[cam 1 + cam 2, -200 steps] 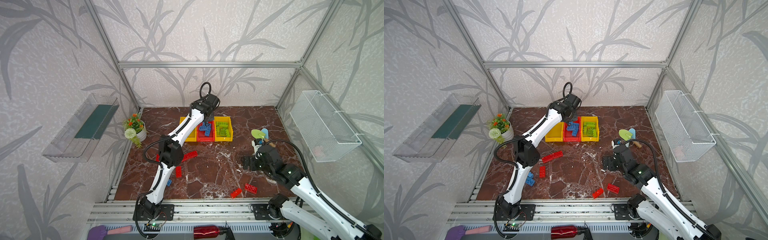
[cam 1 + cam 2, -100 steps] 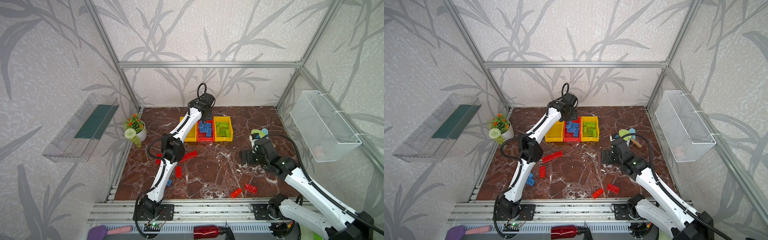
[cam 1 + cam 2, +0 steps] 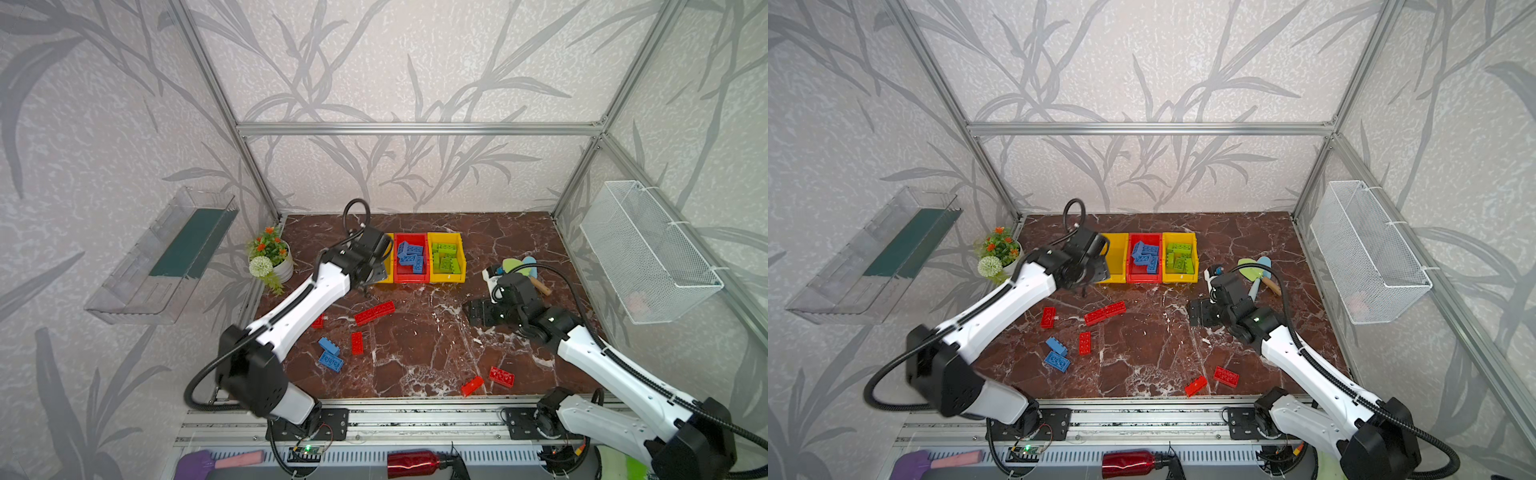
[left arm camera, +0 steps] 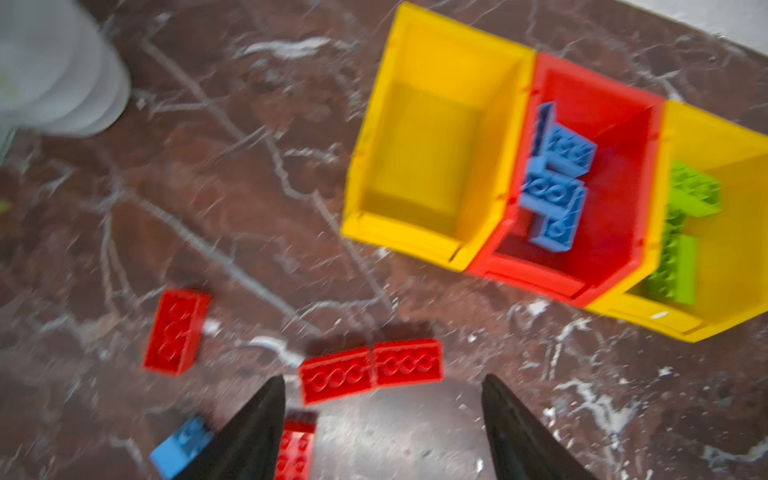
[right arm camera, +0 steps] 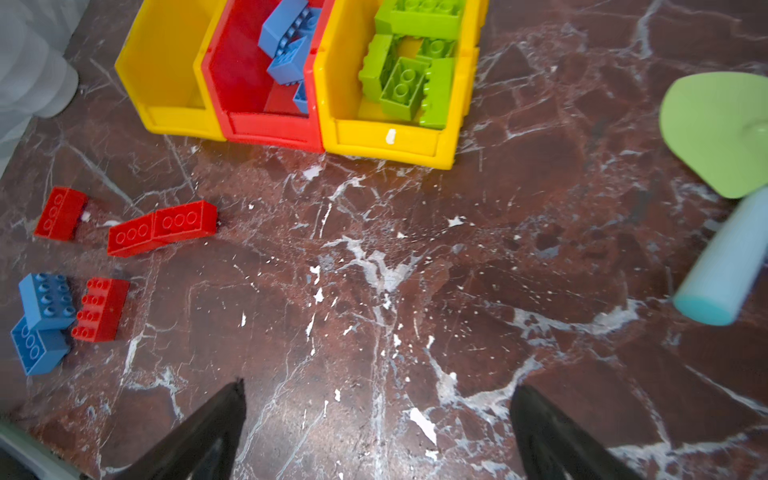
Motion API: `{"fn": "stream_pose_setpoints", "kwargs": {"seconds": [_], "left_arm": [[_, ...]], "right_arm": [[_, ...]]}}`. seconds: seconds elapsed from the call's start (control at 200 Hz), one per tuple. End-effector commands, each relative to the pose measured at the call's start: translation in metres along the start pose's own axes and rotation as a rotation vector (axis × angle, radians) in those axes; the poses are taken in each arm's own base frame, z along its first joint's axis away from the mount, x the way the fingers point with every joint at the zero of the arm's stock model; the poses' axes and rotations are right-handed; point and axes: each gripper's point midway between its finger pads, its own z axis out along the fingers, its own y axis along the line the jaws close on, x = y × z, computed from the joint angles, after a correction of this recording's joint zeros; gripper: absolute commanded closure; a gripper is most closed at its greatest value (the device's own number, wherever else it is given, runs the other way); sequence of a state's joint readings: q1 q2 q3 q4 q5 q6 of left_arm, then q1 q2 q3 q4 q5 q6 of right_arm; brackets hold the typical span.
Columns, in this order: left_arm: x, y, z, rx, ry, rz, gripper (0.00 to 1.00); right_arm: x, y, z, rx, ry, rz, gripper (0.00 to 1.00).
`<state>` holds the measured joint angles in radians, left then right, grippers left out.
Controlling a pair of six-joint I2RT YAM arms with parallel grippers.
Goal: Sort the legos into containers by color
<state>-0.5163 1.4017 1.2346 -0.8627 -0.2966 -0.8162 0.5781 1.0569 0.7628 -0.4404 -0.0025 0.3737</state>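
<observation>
I will next move my open left gripper back and down around the farther blue brick (image 3: 328, 345) (image 4: 182, 446), because the brick is below it and back toward my base.
Three containers stand in a row at the back. The left yellow one (image 4: 424, 137) is empty, the red one (image 3: 410, 257) holds blue legos (image 3: 409, 253), and the right yellow one (image 3: 446, 257) holds green legos (image 5: 409, 62). Loose on the table are two red legos end to end (image 3: 374, 312), more red legos (image 3: 356, 343) (image 3: 501, 376) and two blue legos (image 3: 330, 353). My left gripper (image 4: 382, 386) is open and empty, hovering just before the left yellow container, above the red pair. My right gripper (image 5: 376, 395) is open and empty over bare table, right of the middle.
A white pot of flowers (image 3: 272, 262) stands at the back left, beside my left arm. A green spatula (image 5: 719, 129) and a pale blue handle (image 5: 723, 270) lie right of the containers. A wire basket (image 3: 648, 249) hangs on the right wall and a clear tray (image 3: 166, 257) on the left wall.
My left gripper has opened and drawn back from above the red container to the table in front of the bins. My right gripper has shifted slightly left and toward the back.
</observation>
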Motion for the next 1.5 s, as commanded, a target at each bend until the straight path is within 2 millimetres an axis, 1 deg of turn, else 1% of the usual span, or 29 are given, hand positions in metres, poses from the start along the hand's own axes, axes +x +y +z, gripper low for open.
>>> {"fn": "stream_pose_setpoints", "kwargs": {"seconds": [0.0, 0.05, 0.095, 0.205, 0.3, 0.44, 0.525, 0.675, 0.89, 0.985, 1.12, 1.244, 1.319, 1.379, 1.444, 1.494], "left_arm": [[0.036, 0.057, 0.004, -0.119, -0.015, -0.146, 0.26], [0.052, 0.077, 0.005, -0.132, -0.022, -0.184, 0.27], [0.064, 0.090, 0.006, -0.135, -0.024, -0.209, 0.27], [0.085, 0.113, 0.006, -0.157, -0.020, -0.249, 0.28], [0.096, 0.125, 0.010, -0.190, -0.008, -0.256, 0.27], [0.107, 0.133, 0.024, -0.225, 0.012, -0.259, 0.29], [0.112, 0.135, 0.035, -0.227, 0.033, -0.272, 0.30], [0.121, 0.138, 0.053, -0.229, 0.079, -0.305, 0.37], [0.118, 0.135, 0.071, -0.226, 0.109, -0.323, 0.47], [0.122, 0.135, 0.080, -0.236, 0.142, -0.325, 0.51], [0.132, 0.131, 0.085, -0.234, 0.198, -0.324, 0.54], [0.137, 0.130, 0.086, -0.229, 0.221, -0.322, 0.57], [0.137, 0.128, 0.087, -0.225, 0.229, -0.317, 0.65], [0.134, 0.123, 0.087, -0.214, 0.236, -0.313, 0.76], [0.125, 0.114, 0.085, -0.192, 0.235, -0.300, 0.88], [0.114, 0.107, 0.080, -0.185, 0.226, -0.277, 0.93]], "right_arm": [[-0.013, 0.027, 0.000, -0.065, -0.029, -0.038, 0.01], [-0.011, 0.034, 0.002, -0.073, -0.021, -0.053, 0.01], [-0.010, 0.040, 0.004, -0.083, -0.013, -0.066, 0.01], [-0.005, 0.051, 0.006, -0.094, -0.002, -0.091, 0.01], [0.000, 0.053, 0.004, -0.099, 0.004, -0.094, 0.01], [0.003, 0.051, 0.000, -0.097, 0.005, -0.092, 0.01], [0.005, 0.048, -0.003, -0.089, 0.002, -0.093, 0.01], [0.007, 0.044, -0.005, -0.075, 0.001, -0.097, 0.01], [0.011, 0.042, -0.003, -0.066, 0.012, -0.100, 0.00], [0.013, 0.040, -0.002, -0.059, 0.016, -0.103, 0.01], [0.014, 0.034, -0.005, -0.039, 0.005, -0.106, 0.01], [0.015, 0.030, -0.005, -0.024, -0.005, -0.106, 0.00], [0.014, 0.029, -0.004, -0.016, -0.009, -0.107, 0.01], [0.014, 0.028, -0.005, -0.011, -0.015, -0.110, 0.01], [0.012, 0.027, -0.006, -0.005, -0.025, -0.110, 0.01], [0.012, 0.027, -0.007, -0.006, -0.029, -0.116, 0.01]]}}
